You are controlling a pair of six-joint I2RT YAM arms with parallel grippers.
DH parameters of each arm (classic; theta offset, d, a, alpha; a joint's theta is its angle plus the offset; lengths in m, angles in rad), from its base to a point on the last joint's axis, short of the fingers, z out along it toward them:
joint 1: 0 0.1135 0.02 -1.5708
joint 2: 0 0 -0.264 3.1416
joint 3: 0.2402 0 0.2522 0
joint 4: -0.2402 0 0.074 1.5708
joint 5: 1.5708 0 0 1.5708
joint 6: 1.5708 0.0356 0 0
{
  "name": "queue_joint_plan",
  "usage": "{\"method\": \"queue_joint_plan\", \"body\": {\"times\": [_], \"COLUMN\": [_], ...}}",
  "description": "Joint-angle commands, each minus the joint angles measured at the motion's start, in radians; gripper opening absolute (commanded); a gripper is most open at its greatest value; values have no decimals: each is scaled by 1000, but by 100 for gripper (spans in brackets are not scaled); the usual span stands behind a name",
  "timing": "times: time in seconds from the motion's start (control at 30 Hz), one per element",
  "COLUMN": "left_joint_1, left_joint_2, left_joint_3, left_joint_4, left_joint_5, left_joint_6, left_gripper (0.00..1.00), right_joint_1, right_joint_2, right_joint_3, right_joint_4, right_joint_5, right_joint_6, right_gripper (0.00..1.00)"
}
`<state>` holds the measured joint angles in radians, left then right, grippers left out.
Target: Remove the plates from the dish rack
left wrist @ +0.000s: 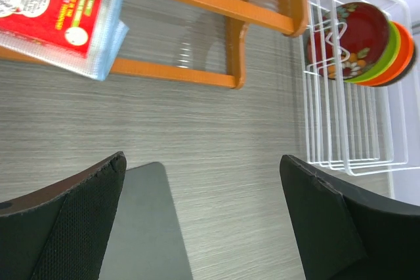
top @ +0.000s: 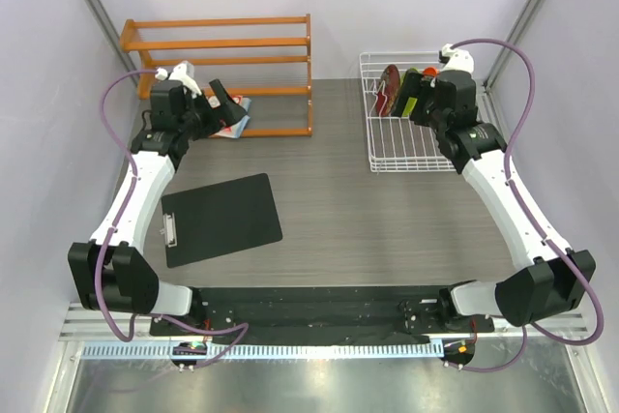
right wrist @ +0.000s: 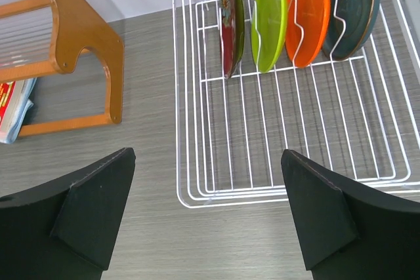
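Next I need to reach my right gripper outward and down to straddle the dark red plate's upper rim, which lies clear at the row's end, below and outward of it.
The white wire dish rack stands at the back right of the table. Four plates stand upright in its far slots: dark red patterned, lime green, bright orange and dark teal. My right gripper is open and empty, held above the rack's near left corner, short of the plates; in the top view it hangs over the rack. My left gripper is open and empty at the back left, far from the rack.
An orange wooden slatted shelf stands at the back left, with a red-and-white booklet on its bottom level. A dark clipboard lies on the table at front left. Grey walls close in the back and sides.
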<state>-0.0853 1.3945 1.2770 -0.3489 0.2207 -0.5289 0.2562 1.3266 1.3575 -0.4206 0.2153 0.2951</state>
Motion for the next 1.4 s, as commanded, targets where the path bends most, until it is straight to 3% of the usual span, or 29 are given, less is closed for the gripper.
{"method": "queue_joint_plan", "body": {"times": [0.0, 0.07, 0.2, 0.27, 0.3, 0.33, 0.6, 0.93, 1.1, 1.37], "left_joint_1": [7, 9, 33, 59, 61, 61, 45, -214, -269, -323], "left_joint_2": [3, 18, 109, 176, 187, 193, 112, 44, 43, 14], "left_joint_3": [24, 33, 74, 87, 85, 78, 19, -16, -22, -80], "left_joint_4": [102, 122, 68, 91, 100, 114, 82, 73, 90, 171], "left_joint_5": [121, 163, 159, 299, 319, 306, 37, -533, -627, -736], "left_joint_6": [-31, -46, -143, -157, -166, -169, -94, 168, 211, 250], "left_gripper": [99, 100, 99, 89, 90, 99, 100, 100, 99, 99], "right_joint_1": [2, 3, 2, 2, 2, 2, 3, 0, -14, -40], "right_joint_2": [-3, 6, 123, 233, 270, 333, 591, 824, 885, 948], "right_joint_3": [23, 8, 52, 116, 193, 222, 521, 764, 816, 844], "right_joint_4": [52, 57, 94, 88, 66, 68, 51, 11, 13, 13], "right_joint_5": [35, 7, 159, 164, 136, 125, 104, 197, 220, 225], "right_joint_6": [-8, -49, -59, -77, -82, -85, -91, -152, -177, -180], "right_gripper": [100, 100, 100, 100, 100, 98, 98, 85, 77, 75]}}
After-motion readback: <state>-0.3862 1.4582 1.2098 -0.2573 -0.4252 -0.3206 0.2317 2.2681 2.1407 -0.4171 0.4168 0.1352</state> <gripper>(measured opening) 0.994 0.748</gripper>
